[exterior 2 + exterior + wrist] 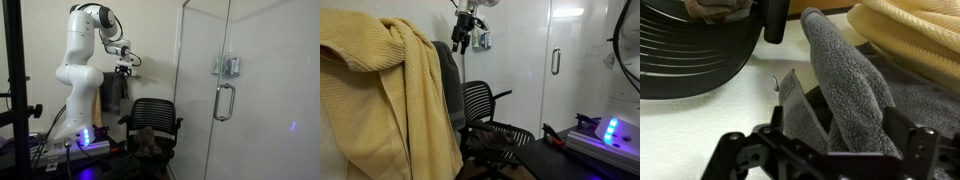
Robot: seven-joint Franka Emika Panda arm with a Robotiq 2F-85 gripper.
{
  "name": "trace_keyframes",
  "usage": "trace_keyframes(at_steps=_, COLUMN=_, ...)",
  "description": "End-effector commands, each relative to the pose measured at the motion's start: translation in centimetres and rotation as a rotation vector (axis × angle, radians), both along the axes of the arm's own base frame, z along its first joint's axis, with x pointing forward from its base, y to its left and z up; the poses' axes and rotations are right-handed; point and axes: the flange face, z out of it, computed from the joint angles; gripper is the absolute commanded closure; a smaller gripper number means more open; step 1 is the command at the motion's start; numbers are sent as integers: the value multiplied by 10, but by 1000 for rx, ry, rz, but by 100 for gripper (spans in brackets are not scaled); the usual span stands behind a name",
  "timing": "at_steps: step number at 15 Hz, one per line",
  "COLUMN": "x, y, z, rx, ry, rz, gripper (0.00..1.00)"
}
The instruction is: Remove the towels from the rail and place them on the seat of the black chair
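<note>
The gripper shifts toward the right in the wrist view and closes next, since the grey towel's raised fold (444,48) (857,118) lies that way between the open fingers.
A grey towel (845,80) hangs over the rail as a raised ridge. It also shows in an exterior view (448,85). My gripper (845,140) is above this ridge, fingers apart, with no towel between them yet. The gripper shows in both exterior views (461,42) (124,68). A large yellow towel (390,90) hangs on the rail beside the grey one and shows in the wrist view (910,35). The black mesh chair (485,100) (155,112) stands below, with a brownish towel (145,138) (715,8) on its seat (690,50).
A glass door with a metal handle (225,100) stands beside the chair. The robot base has a lit blue status strip (610,130) (88,140). A black frame post (14,90) stands at the edge of an exterior view.
</note>
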Motion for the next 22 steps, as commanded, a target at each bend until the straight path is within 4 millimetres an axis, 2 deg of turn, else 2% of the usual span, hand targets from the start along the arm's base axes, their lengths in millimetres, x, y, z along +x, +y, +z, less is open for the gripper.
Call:
trace_keyframes(at_steps=1, x=1, y=1, z=2, rx=3, ry=-4, rz=-1, gripper=0)
trace_keyframes(at_steps=3, x=3, y=1, z=2, rx=68, ry=24, rz=-22, gripper=0)
trace_keyframes(at_steps=7, x=-2, y=19, z=6, rx=210, ry=-15, rz=18, gripper=0)
trace_keyframes(at_steps=12, x=-6, y=26, z=8, rx=223, ry=4, rz=30, gripper=0)
trace_keyframes(at_steps=14, x=-5, y=26, z=6, rx=232, ry=3, rz=31, gripper=27)
trace_keyframes(at_steps=22, x=-7, y=26, z=5, rx=223, ry=-6, rz=30, gripper=84)
